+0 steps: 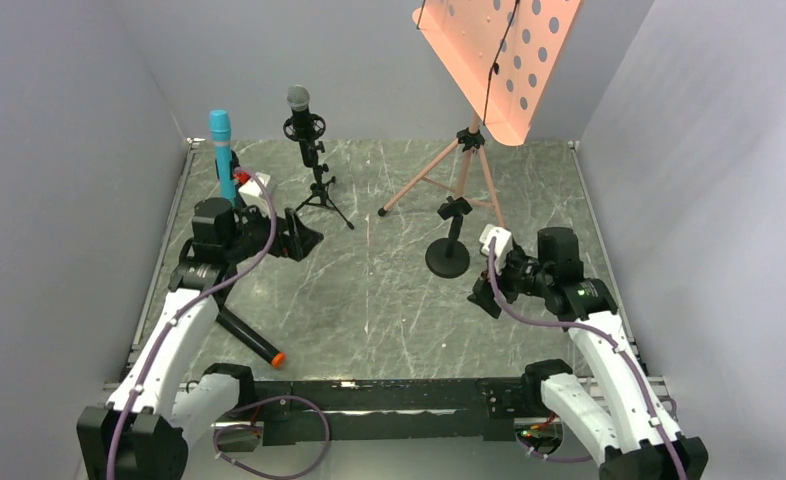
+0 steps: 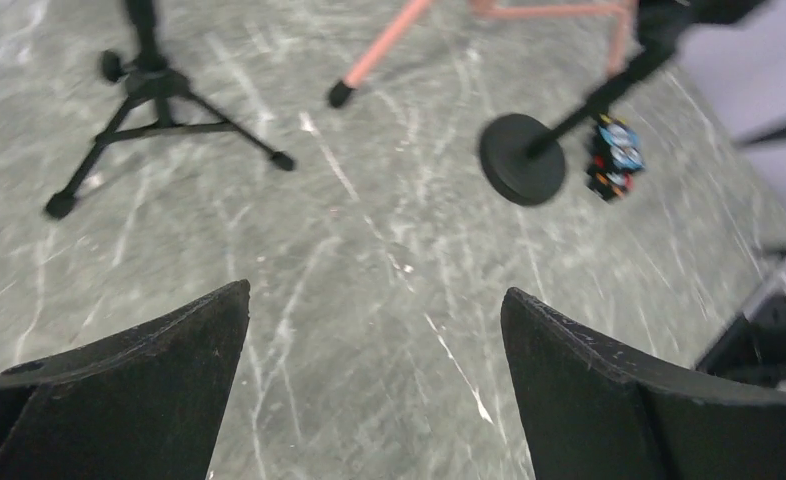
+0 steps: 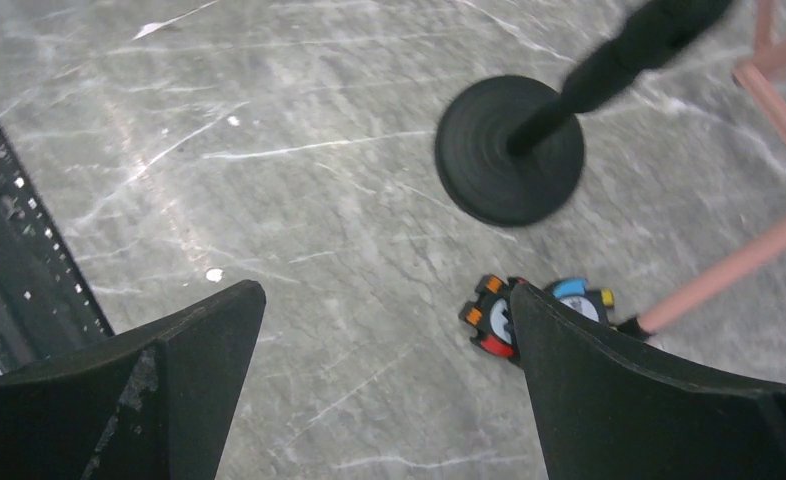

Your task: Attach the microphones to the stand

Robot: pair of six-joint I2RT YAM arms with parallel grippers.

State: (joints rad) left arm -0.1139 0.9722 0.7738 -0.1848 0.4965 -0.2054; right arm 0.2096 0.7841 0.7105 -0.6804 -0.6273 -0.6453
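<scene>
My right gripper moves outward and across onto the empty clip next. That clip stands outward of the gripper and to its left in the top view.
The teal-blue microphone stands upright in a holder at the back left. The black microphone with the silver mesh head sits in a small tripod stand, whose legs also show in the left wrist view. The black microphone with the orange-red end lies flat on the table by the left arm. A round-base stand with an empty clip stands mid-table; it also shows in the wrist views. My left gripper is open and empty over bare table. My right gripper is open and empty, just in front of the round-base stand.
A pink music stand on tripod legs stands at the back right. A small colourful toy figure lies by one pink leg, next to my right finger. Grey walls close in the table on three sides.
</scene>
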